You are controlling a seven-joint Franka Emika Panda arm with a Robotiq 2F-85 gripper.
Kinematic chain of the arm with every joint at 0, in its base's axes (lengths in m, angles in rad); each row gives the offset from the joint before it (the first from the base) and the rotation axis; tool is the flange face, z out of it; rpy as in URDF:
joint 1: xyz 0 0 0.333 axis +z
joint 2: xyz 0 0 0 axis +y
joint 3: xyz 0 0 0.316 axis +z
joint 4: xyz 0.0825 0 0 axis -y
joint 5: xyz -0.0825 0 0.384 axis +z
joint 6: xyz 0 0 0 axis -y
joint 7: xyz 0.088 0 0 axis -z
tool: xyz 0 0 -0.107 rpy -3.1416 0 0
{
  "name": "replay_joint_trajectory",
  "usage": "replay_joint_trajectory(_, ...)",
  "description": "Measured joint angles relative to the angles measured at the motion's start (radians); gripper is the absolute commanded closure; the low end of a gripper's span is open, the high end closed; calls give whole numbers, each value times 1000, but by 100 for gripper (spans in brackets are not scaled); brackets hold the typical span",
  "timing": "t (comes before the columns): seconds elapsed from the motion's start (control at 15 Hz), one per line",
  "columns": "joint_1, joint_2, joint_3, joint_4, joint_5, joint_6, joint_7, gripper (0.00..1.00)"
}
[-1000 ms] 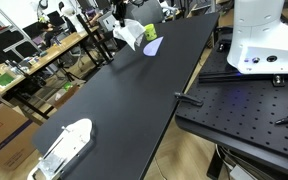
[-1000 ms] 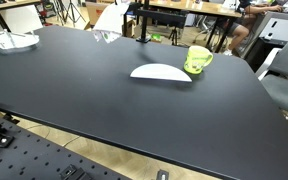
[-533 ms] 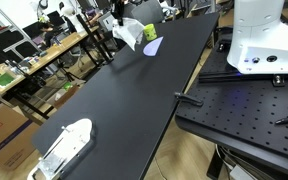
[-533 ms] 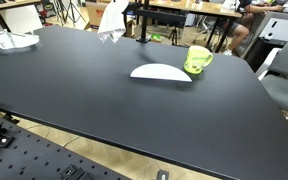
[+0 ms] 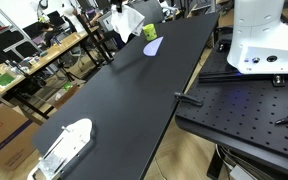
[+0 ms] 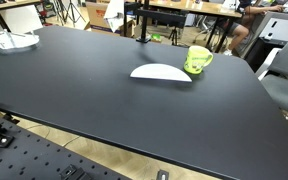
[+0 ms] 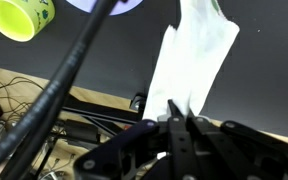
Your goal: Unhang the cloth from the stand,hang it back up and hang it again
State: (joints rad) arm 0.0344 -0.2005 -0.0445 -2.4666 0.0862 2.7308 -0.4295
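The cloth hangs high to one side, so the robot's gripper next needs to lower across and over the flat white oblong object (image 6: pixel 161 73) (image 7: pixel 106 4) beside the yellow-green cup and release the cloth.
The white cloth (image 7: pixel 194 55) hangs limp from my gripper (image 7: pixel 176 112), which is shut on its top edge. In both exterior views the cloth (image 5: pixel 127 21) (image 6: pixel 114 11) is in the air above the far end of the black table, partly cut off by the frame's top edge only in exterior view 2. The small yellow-green mug (image 5: pixel 150 33) (image 6: pixel 197 59) sits on the table with nothing on it, and it also shows in the wrist view (image 7: pixel 22 17). The cloth is apart from the mug, well above and to one side of it.
A flat white oblong object (image 6: pixel 161 72) (image 5: pixel 151 47) lies beside the mug. A black pole (image 6: pixel 139 22) rises near the cloth and crosses the wrist view (image 7: pixel 74 60). A white container (image 5: pixel 64 146) (image 6: pixel 9 41) sits at the table's other end. The white robot base (image 5: pixel 256 40) stands beside the table.
The gripper has lifted the cloth higher, so that it now reaches the top edge of exterior view 2. The mug and the oblong object have not moved.
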Motion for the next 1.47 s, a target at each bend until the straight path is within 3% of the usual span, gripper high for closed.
replay_joint_trajectory(0.47,-50,-10,-82,-22,0,61,19,99)
replay_joint_trajectory(0.93,-85,84,-131,-68,19,118,21,99)
replay_joint_trajectory(1.47,-26,244,-106,-97,411,297,-198,99)
